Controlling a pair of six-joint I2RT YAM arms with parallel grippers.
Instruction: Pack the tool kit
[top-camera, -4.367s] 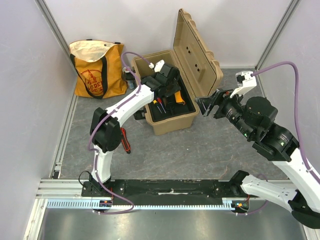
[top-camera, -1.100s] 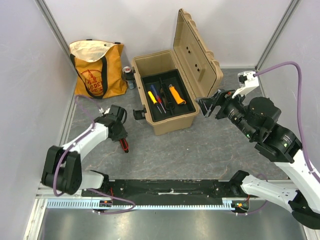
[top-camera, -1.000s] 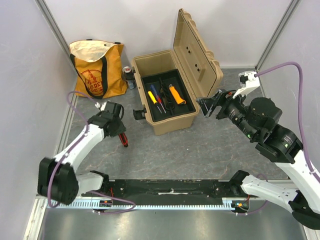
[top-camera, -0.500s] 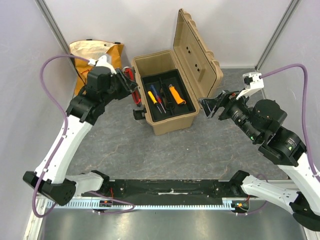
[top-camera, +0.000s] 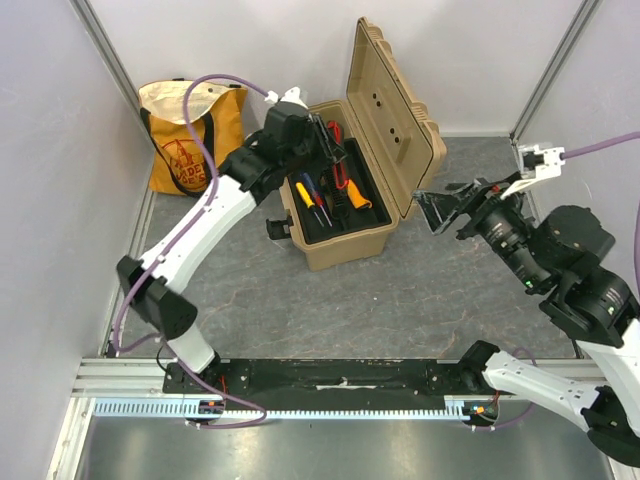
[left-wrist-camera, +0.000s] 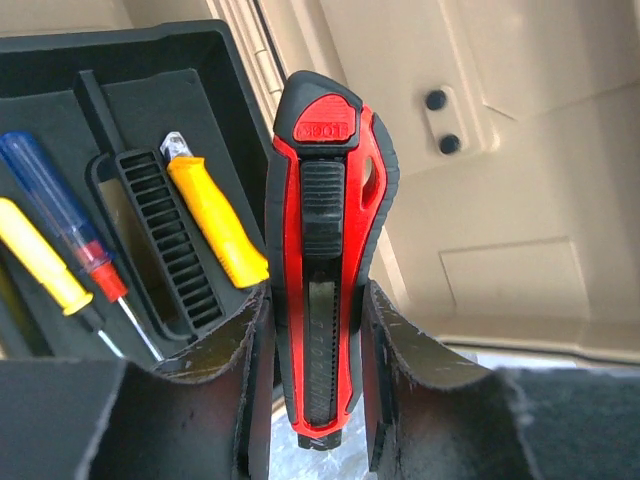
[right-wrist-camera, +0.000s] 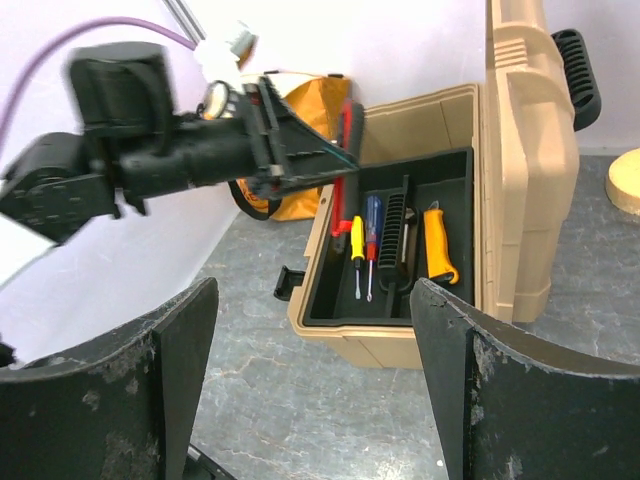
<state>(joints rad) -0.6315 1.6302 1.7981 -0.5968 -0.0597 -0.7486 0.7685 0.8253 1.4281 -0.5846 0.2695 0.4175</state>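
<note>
The robot's left gripper will move across, lower and release the knife (top-camera: 337, 133), because there is open tray beside the orange-handled tool (top-camera: 352, 189) below the gripper and to its right in the top view.
The tan toolbox (top-camera: 342, 252) stands open, its lid (top-camera: 396, 108) upright at the right. Its black tray (top-camera: 325, 232) holds a yellow-handled screwdriver (top-camera: 304, 192), a red-blue screwdriver (top-camera: 317, 189) and an orange-handled tool (top-camera: 352, 189). My left gripper (top-camera: 328, 142) is shut on a red-and-black utility knife (top-camera: 337, 133) and holds it above the tray's far end. In the left wrist view the knife (left-wrist-camera: 325, 230) stands between my fingers (left-wrist-camera: 245, 370), over the tray (left-wrist-camera: 120, 60) and beside the lid (left-wrist-camera: 480, 150). My right gripper (top-camera: 440, 208) is open and empty, right of the box (right-wrist-camera: 370, 345).
An orange-and-cream tote bag (top-camera: 190, 135) stands against the back-left wall; it also shows in the right wrist view (right-wrist-camera: 300, 110). Black latches (top-camera: 277, 226) stick out of the box's left side. Purple cables loop over both arms. Grey floor surrounds the box.
My left arm has picked the red knife up from the floor left of the box and swung it up and right, over the tray. My right gripper has drifted slightly right.
</note>
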